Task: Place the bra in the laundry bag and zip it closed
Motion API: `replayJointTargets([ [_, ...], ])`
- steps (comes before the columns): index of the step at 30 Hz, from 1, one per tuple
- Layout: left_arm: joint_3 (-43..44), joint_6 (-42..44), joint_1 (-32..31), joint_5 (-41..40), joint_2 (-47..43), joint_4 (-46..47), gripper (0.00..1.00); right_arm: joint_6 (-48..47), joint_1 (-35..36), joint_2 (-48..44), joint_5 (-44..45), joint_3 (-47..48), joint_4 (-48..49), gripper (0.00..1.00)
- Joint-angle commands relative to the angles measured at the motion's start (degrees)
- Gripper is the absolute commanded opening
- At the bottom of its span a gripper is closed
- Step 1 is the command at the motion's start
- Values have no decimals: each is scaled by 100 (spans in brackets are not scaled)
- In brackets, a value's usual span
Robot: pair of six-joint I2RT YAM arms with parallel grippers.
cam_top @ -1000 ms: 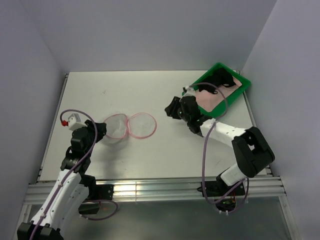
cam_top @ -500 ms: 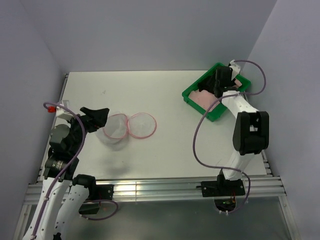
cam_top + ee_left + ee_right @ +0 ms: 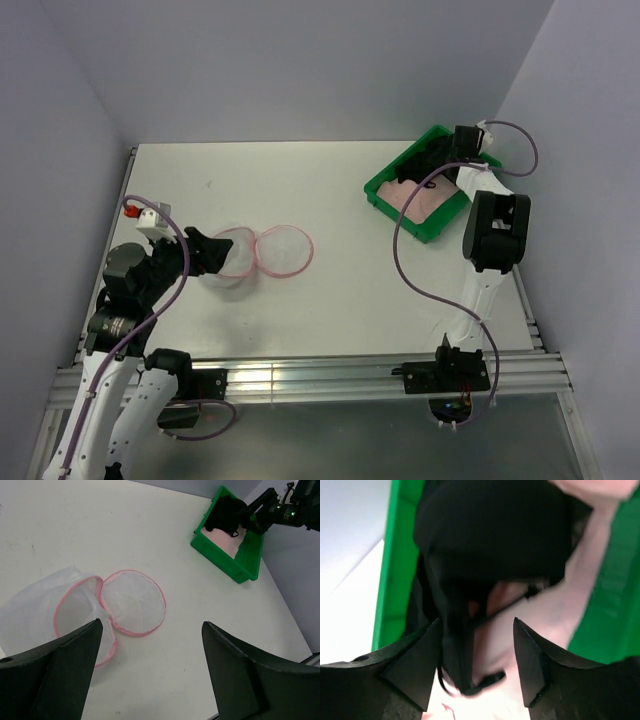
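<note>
The robot's right gripper should shift slightly outward next, over the far end of the green tray (image 3: 385,190). It should then close on the bra's straps (image 3: 455,645), which are already between its fingers.
The laundry bag (image 3: 232,255) lies open on the white table at the left, its round lid (image 3: 285,250) flopped to the right. It also shows in the left wrist view (image 3: 75,612). The black bra (image 3: 428,158) lies at the far end of the green tray (image 3: 385,190), on top of a pink garment (image 3: 425,198). My left gripper (image 3: 213,255) is open and empty, hovering by the bag's left side (image 3: 150,630). My right gripper (image 3: 443,157) is open, reaching into the tray from the right. Its jaws (image 3: 477,630) stand either side of the bra's straps (image 3: 455,645).
The green tray (image 3: 220,562) stands at the back right near the right wall; its wall shows in the right wrist view (image 3: 395,555). Purple walls close in the left, back and right. A metal rail runs along the table's near edge (image 3: 320,375).
My right gripper went from left of the tray to over its far end, then round to its right side over the bra. My left arm rose and came back towards the bag.
</note>
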Motion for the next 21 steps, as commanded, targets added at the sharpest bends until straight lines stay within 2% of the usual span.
replayJointTargets([
  [1, 71, 220, -29, 92, 19, 156, 87, 125, -82, 238, -566, 659, 34, 64],
  [4, 45, 220, -29, 154, 81, 165, 86, 64, -108, 353, -918, 766, 192, 56],
  [5, 45, 220, -29, 137, 98, 165, 86, 29, -108, 344, -962, 740, 254, 45],
  [8, 36, 211, -11, 154, 142, 191, 84, -33, -117, 230, -1155, 547, 658, 35],
  [9, 27, 211, -2, 163, 168, 200, 84, -42, -117, 230, -1174, 633, 659, 35],
  [11, 27, 194, 6, 172, 195, 200, 84, -103, -126, 396, -1139, 931, 554, 42],
  [12, 19, 194, 15, 154, 186, 191, 84, -112, -135, 562, -1095, 1298, 171, 48],
  [14, 19, 185, 24, 110, 151, 165, 84, -121, -152, 687, -1016, 1565, -122, 50],
  [15, 19, 194, 24, 49, 108, 165, 84, -121, -161, 713, -1085, 1609, -149, 45],
  [16, 10, 194, 33, 22, 81, 165, 84, -121, -170, 722, -1138, 1601, -150, 30],
  [19, 1, 194, 33, -31, 19, 182, 84, -60, -179, 670, -1165, 1478, -53, 9],
  [21, 19, 211, 33, -39, 63, 156, 84, -25, -187, 617, -1183, 1391, 26, 7],
])
